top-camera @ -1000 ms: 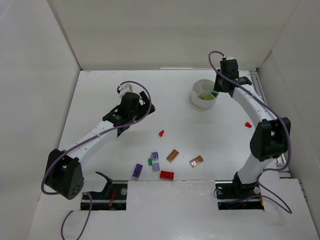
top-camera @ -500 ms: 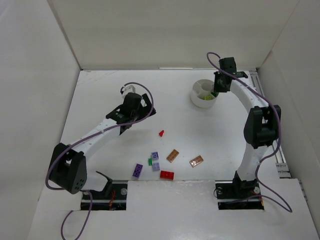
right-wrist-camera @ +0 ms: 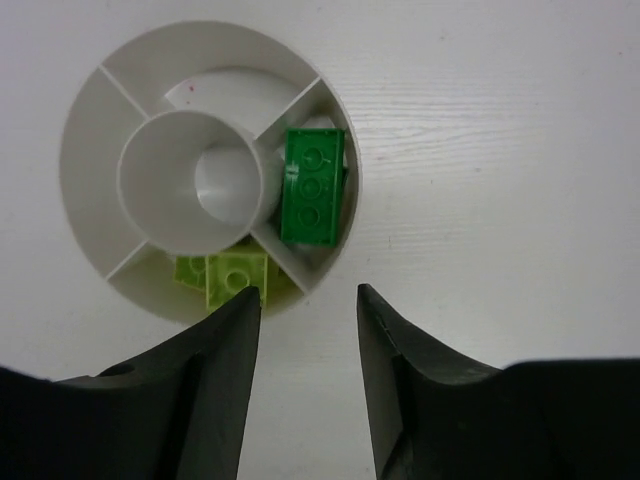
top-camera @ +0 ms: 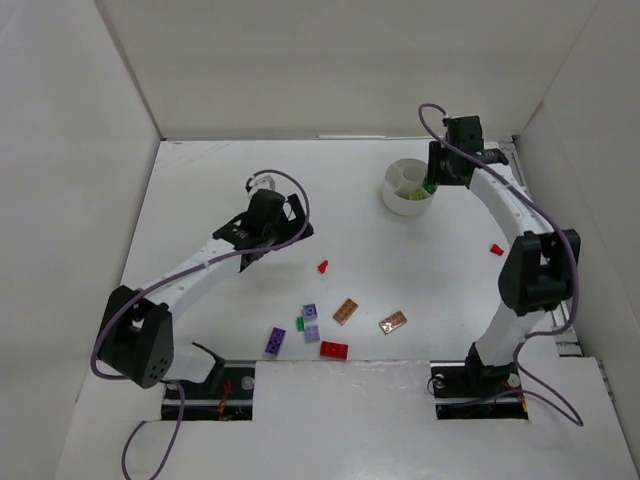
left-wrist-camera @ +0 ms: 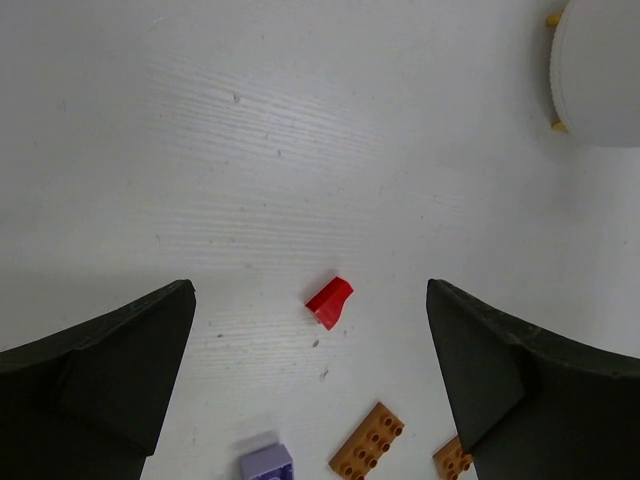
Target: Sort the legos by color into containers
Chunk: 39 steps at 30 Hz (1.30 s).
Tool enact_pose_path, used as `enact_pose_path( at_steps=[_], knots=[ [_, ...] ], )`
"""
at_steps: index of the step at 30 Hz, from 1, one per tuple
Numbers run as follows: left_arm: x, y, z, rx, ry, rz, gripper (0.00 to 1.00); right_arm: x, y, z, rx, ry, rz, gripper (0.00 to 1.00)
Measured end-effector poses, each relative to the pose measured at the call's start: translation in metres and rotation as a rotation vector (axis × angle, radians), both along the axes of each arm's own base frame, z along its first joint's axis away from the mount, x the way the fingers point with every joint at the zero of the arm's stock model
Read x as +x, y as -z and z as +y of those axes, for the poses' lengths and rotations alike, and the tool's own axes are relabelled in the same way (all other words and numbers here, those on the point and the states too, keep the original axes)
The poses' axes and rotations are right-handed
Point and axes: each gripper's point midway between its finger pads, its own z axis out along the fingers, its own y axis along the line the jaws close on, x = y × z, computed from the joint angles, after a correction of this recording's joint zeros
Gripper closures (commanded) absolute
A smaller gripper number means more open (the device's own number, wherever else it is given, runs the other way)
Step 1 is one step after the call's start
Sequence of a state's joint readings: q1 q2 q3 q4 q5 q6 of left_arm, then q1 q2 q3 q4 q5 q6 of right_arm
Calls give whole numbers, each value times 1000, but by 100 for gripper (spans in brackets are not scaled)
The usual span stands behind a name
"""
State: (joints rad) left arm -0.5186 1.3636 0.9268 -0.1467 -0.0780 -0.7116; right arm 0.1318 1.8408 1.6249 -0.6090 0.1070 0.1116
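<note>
The loose green lego point(top-camera: 300, 324) is beside the lilac bricks, closer to my base. My left gripper will next move back past the red lego point(top-camera: 322, 266) and down to that green lego.
The round white dish point(right-wrist-camera: 90, 120) has wedge containers around a central cup. A green lego point(right-wrist-camera: 313, 185) lies in one wedge and lime legos point(right-wrist-camera: 225, 275) in the wedge beside it. My right gripper point(right-wrist-camera: 307, 292) hovers over the dish's point(top-camera: 400, 200) near rim, open and holding nothing. My left gripper point(left-wrist-camera: 310, 290) is wide open above a small red lego point(left-wrist-camera: 331, 301), which lies on the table between the fingers. In the top view the left gripper point(top-camera: 268, 232) is up and to the left of that red lego point(top-camera: 322, 266).
Loose legos lie near the front: orange-brown plates point(top-camera: 346, 311) point(top-camera: 393, 322), lilac bricks point(top-camera: 310, 312), a green one point(top-camera: 300, 323), a purple one point(top-camera: 275, 341) and a red one point(top-camera: 334, 349). Another red piece point(top-camera: 496, 249) sits at the right. White walls enclose the table.
My right gripper's jaws have spread apart over the dish, and the green lego now lies in its wedge. The left arm has drifted slightly right, still open.
</note>
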Motion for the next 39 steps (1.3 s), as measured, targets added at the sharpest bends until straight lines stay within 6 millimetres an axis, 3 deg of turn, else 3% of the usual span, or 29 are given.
enact_pose_path(
  at_steps=[1, 4, 9, 12, 13, 18, 25, 32, 39],
  knots=[
    [-4, 3, 0, 8, 4, 8, 0, -7, -8, 0, 2, -2, -14, 45],
    [-25, 15, -4, 47, 37, 44, 0, -35, -32, 9, 8, -17, -85, 43],
    [-83, 41, -14, 101, 119, 128, 8, -92, -58, 42, 61, -75, -188, 39],
    [-114, 62, -3, 124, 124, 191, 20, -123, -51, 57, 88, -109, -189, 39],
    [-123, 68, 0, 132, 125, 207, 31, -131, -47, 60, 92, -116, -185, 39],
    [-165, 76, -9, 156, 203, 225, 45, -161, -24, 66, 92, -115, -142, 39],
    [-183, 84, -9, 195, 178, 253, 55, -177, -26, 64, 95, -76, -158, 39],
    [-191, 99, 3, 229, 121, 290, 57, -183, -37, 57, 105, -39, -195, 39],
    [-193, 111, 4, 244, 108, 314, 57, -186, -34, 52, 87, -17, -183, 38]
  ],
)
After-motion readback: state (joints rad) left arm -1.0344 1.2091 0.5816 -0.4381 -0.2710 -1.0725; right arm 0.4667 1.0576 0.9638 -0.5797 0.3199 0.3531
